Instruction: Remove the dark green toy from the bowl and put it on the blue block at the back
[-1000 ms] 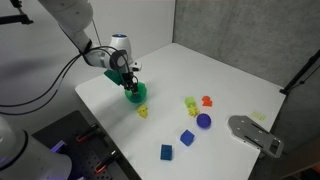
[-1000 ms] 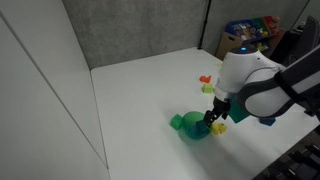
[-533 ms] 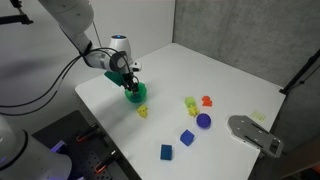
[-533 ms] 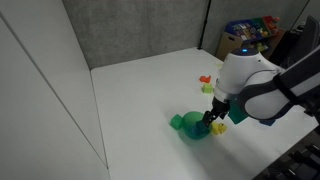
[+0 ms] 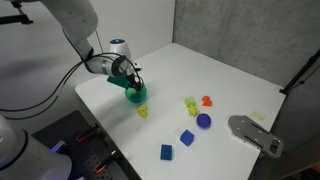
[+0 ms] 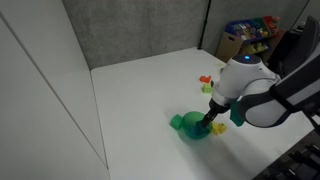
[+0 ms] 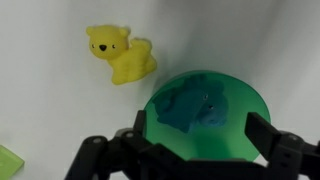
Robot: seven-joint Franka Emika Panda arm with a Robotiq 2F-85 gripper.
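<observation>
The dark green toy [image 7: 188, 107] is below my gripper, inside the bowl [image 7: 235, 140] and not yet between the open fingers. My gripper needs to go down into the bowl next and close around the toy.
The bright green bowl [image 7: 235, 140] fills the lower middle of the wrist view, and the dark green toy [image 7: 190, 108] lies inside it. My gripper [image 7: 200, 135] is open, with one finger on each side of the bowl, just above it. In both exterior views the gripper [image 5: 129, 84] [image 6: 211, 121] hangs over the bowl [image 5: 138, 96] [image 6: 188, 125] near the table's edge. Two blue blocks [image 5: 187, 137] [image 5: 166, 152] sit apart from the bowl, toward the other end of the table. The toy is hidden by the gripper in the first exterior view.
A yellow bear toy [image 7: 120, 55] [image 5: 142, 111] lies close beside the bowl. A yellow-green toy [image 5: 190, 103], an orange toy [image 5: 207, 100] and a purple ball [image 5: 203, 120] sit mid-table. A grey flat object [image 5: 255, 133] lies at the far end.
My gripper has sunk slightly toward the bowl and the arm has shifted a little. The bowl and toys have not moved.
</observation>
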